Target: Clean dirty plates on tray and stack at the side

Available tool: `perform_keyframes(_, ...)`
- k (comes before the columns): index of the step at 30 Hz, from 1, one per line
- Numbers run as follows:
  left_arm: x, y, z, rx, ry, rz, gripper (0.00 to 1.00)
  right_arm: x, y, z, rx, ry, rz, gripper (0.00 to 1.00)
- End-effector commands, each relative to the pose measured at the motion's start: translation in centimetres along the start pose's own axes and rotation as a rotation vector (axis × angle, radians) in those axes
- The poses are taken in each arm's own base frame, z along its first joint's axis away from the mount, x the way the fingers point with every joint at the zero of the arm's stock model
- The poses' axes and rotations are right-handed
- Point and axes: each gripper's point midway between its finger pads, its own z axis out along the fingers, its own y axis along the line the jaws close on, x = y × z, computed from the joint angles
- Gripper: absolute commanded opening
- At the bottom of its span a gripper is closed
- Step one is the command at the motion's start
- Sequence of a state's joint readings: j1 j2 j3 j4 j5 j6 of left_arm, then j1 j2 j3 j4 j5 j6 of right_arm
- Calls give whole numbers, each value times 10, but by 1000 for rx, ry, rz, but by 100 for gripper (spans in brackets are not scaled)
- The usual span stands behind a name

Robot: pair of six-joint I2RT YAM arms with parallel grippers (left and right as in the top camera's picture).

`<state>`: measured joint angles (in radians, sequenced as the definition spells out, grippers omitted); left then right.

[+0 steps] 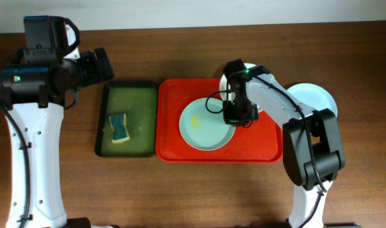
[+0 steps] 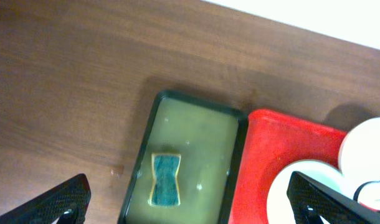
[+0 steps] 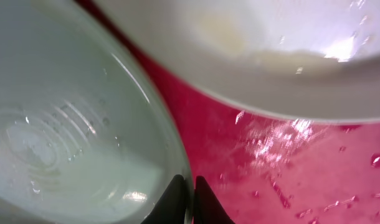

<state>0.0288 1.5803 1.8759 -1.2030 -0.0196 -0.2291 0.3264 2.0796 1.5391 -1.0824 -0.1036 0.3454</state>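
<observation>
The plate in the robot's right gripper has a yellow smear, so the left gripper should go down into the dark green tray and onto the sponge's middle (image 1: pixel 119 128) (image 2: pixel 166 180).
A pale blue-green plate (image 1: pixel 202 126) with a small yellow smear lies on the red tray (image 1: pixel 174 101). My right gripper (image 1: pixel 236 117) is shut on the plate's right rim; the right wrist view shows both fingers (image 3: pixel 190 196) pinching the rim of this plate (image 3: pixel 65 124) over the wet tray (image 3: pixel 289 168). A white plate (image 1: pixel 225 82) sits at the tray's back right, partly under my right arm, and shows in the right wrist view (image 3: pixel 271 43). Another pale plate (image 1: pixel 314 98) lies on the table right of the tray. My left gripper (image 2: pixel 190 208) is open and empty, high at the left.
A dark green black-rimmed tray (image 1: pixel 133 95) holding a blue-green sponge (image 1: pixel 119 127) stands left of the red tray. It shows in the left wrist view (image 2: pixel 196 127) with the sponge (image 2: pixel 165 180).
</observation>
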Motion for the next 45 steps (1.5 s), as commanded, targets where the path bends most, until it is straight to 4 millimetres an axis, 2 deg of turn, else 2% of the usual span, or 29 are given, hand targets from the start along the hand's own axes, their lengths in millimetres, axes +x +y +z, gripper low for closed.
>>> perform_keyframes(1, -2, 2, 1, -4, -6, -17, 99, 2, 12, -7, -47, 5, 5, 8)
perform_keyframes(4, -6, 0, 1, 4, -20, -18, 99, 3, 15, -7, -63, 11, 4, 12)
perform_keyframes(5, 9, -7, 2, 49, 46, -17, 99, 5, 18, -7, -82, 19, 4, 13)
perform_keyframes(7, 34, -1, 12, 21, 148, -17, 100, 4, 21, -7, -84, 13, -4, 13)
perform_keyframes(9, 62, 5, 30, -2, 240, -18, 89, 3, 29, -6, -88, -1, -26, 14)
perform_keyframes(11, 106, 15, 61, -33, 369, -19, 78, 3, 38, -5, -85, -16, -52, 25)
perform_keyframes(12, 125, 19, 73, -44, 415, -20, 78, 3, 38, -5, -72, -24, -59, 29)
perform_keyframes(14, 145, 23, 90, -53, 451, -20, 73, 1, 36, -5, -54, -33, -59, 31)
perform_keyframes(17, 159, 25, 109, -41, 463, 35, 63, -4, 32, -3, -35, -55, -61, 31)
perform_keyframes(18, 163, 22, 118, -40, 480, 76, 63, -8, 34, -3, -42, -73, -63, 36)
perform_keyframes(20, 168, 20, 135, -45, 502, 86, 63, -12, 36, -4, -50, -91, -65, 36)
perform_keyframes(22, 171, 35, 158, -132, 514, 109, 61, -12, 36, -4, -50, -92, -68, 36)
perform_keyframes(23, 170, 36, 170, -139, 507, 111, 53, -12, 36, -4, -50, -92, -70, 37)
perform_keyframes(26, 188, 39, 195, -153, 573, 114, 47, -12, 36, -4, -49, -91, -72, 37)
perform_keyframes(27, 192, 40, 201, -155, 586, 114, 43, -12, 36, -4, -49, -91, -72, 37)
perform_keyframes(28, 198, 41, 206, -159, 607, 117, 35, -12, 36, -4, -49, -91, -73, 37)
perform_keyframes(29, 207, 40, 213, -131, 646, 159, 33, -12, 36, -4, -49, -90, -72, 37)
perform_keyframes(30, 212, 41, 216, -134, 662, 160, 36, -12, 36, -4, -49, -90, -72, 37)
perform_keyframes(33, 221, 44, 220, -140, 691, 161, 33, -12, 36, -4, -49, -90, -72, 37)
perform_keyframes(34, 226, 45, 222, -142, 705, 161, 25, -12, 36, -4, -49, -90, -72, 37)
perform_keyframes(35, 229, 45, 225, -143, 717, 161, 10, -12, 36, -4, -49, -90, -72, 37)
perform_keyframes(36, 230, 43, 225, -131, 720, 157, 0, -12, 36, -4, -49, -90, -72, 37)
perform_keyframes(37, 228, 40, 226, -113, 715, 150, 0, -12, 36, -4, -49, -90, -72, 38)
perform_keyframes(38, 224, 38, 226, -108, 705, 149, 0, -12, 36, -4, -49, -89, -72, 49)
perform_keyframes(40, 199, 29, 218, -81, 649, 143, 0, -12, 36, -4, -49, -89, -72, 70)
perform_keyframes(41, 182, 21, 209, -53, 595, 137, 0, -12, 36, -4, -49, -89, -72, 74)
perform_keyframes(43, 136, 6, 174, 2, 434, 135, 0, -12, 36, -4, -49, -89, -72, 76)
perform_keyframes(44, 102, -2, 135, 33, 280, 148, 0, -12, 36, -4, -49, -90, -72, 76)
perform_keyframes(45, 85, -5, 115, 49, 199, 170, 0, -12, 36, -4, -48, -89, -72, 76)
